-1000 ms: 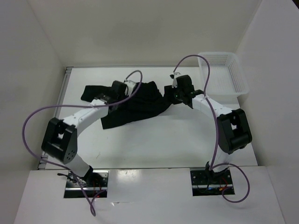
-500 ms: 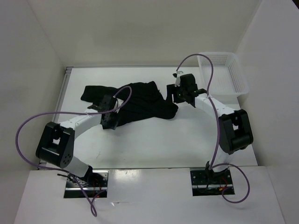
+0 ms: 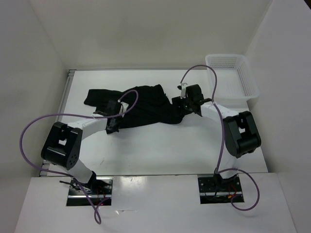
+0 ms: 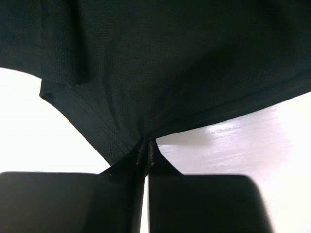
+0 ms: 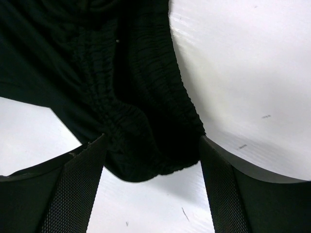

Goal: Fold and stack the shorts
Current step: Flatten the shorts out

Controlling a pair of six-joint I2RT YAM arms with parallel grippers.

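My right gripper should go down next onto the bunched end of the shorts' elastic waistband and close, since that end is just below, between the open fingers.
The black shorts [image 3: 141,104] lie crumpled across the back middle of the table. My left gripper [image 3: 112,127] is at their near left edge. In the left wrist view it [image 4: 146,150] is shut on a stitched hem corner of the shorts [image 4: 170,63], and the fabric stretches away from the pinch. At the shorts' right end is my right gripper [image 3: 181,104]. The right wrist view shows it [image 5: 150,141] open, its fingers [image 5: 77,189] standing on either side of the bunched elastic waistband [image 5: 131,97] without pressing on it.
A white mesh basket [image 3: 233,77] stands at the back right corner. White walls enclose the table on the left, back and right. Purple cables loop over both arms.
My left gripper came back to the shorts' near edge and shut on the hem. My right gripper came down onto the waistband end and opened wider. The shorts shifted slightly.
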